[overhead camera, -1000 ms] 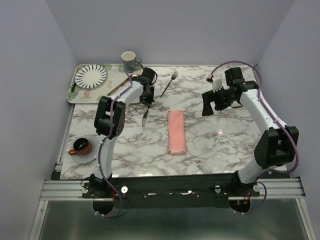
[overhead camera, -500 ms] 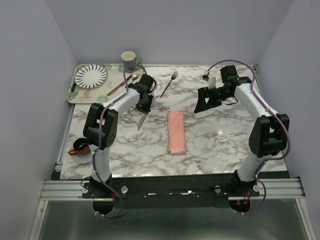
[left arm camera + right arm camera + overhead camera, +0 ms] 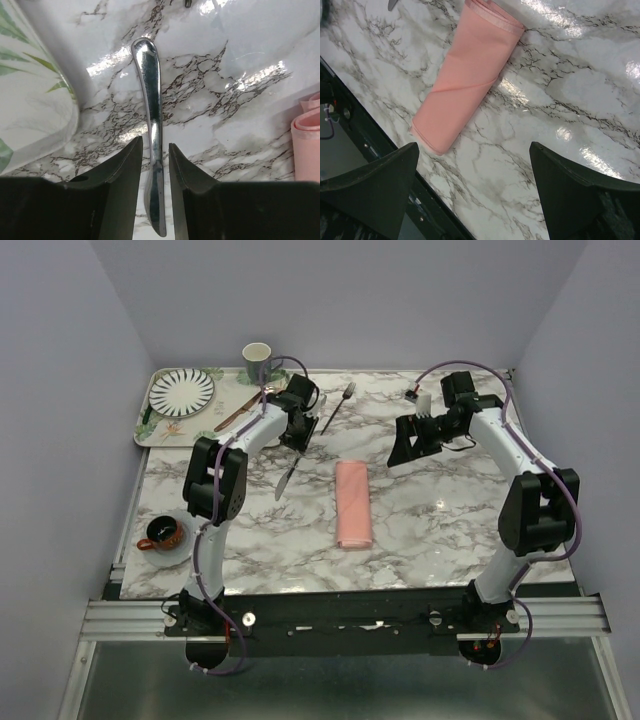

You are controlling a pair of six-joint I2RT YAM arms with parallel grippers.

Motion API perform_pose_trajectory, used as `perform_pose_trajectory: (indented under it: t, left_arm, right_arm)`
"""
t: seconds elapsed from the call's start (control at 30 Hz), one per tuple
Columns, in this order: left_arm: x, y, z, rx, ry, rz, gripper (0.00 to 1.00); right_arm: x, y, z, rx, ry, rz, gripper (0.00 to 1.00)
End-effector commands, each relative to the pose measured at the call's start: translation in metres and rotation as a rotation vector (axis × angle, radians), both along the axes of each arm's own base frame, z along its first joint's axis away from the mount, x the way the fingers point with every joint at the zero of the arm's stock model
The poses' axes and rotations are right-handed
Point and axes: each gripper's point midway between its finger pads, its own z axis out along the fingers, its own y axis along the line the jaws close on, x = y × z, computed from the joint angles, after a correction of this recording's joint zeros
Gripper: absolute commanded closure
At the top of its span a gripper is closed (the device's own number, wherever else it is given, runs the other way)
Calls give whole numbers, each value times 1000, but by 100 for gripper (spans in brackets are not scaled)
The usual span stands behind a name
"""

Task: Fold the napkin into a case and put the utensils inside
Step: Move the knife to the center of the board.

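Note:
I need to lower my left gripper onto the narrow middle of the silver knife next.
The napkin, folded into a narrow salmon-pink case [image 3: 352, 503], lies mid-table; it also shows as the case [image 3: 470, 75] and at the frame's edge as the case [image 3: 307, 135]. The silver knife [image 3: 288, 475] lies on the marble left of it. My left gripper [image 3: 297, 435] is over the knife [image 3: 152, 125], and this gripper [image 3: 155, 150] straddles it, jaws open with a thin gap on each side. The fork [image 3: 338, 407] lies further back. My right gripper [image 3: 410, 445] hovers right of the case, and this gripper [image 3: 475, 185] is wide open and empty.
A leaf-print tray [image 3: 150, 428] at the back left holds a striped plate [image 3: 182, 392], a mug [image 3: 257, 362] and a brown-handled utensil [image 3: 238, 412]. A cup on a saucer [image 3: 160, 533] sits near the front left. The tray's corner [image 3: 30, 100] lies close to the knife.
My left gripper has gone from shut on the knife to open, and the knife now rests on the table. The right arm swung left toward the centre, then stopped.

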Motion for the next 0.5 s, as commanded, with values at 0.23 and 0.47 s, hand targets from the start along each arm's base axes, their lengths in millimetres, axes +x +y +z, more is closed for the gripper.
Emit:
perform_pose_trajectory:
  t: [0.23, 0.47]
  left_arm:
    - [-25, 2, -50, 92, 189, -37, 64]
    - [-55, 14, -83, 152, 321, -44, 83]
  right_arm:
    - [-1, -1, 7, 8, -26, -24, 0]
    - [4, 0, 5, 8, -25, -23, 0]
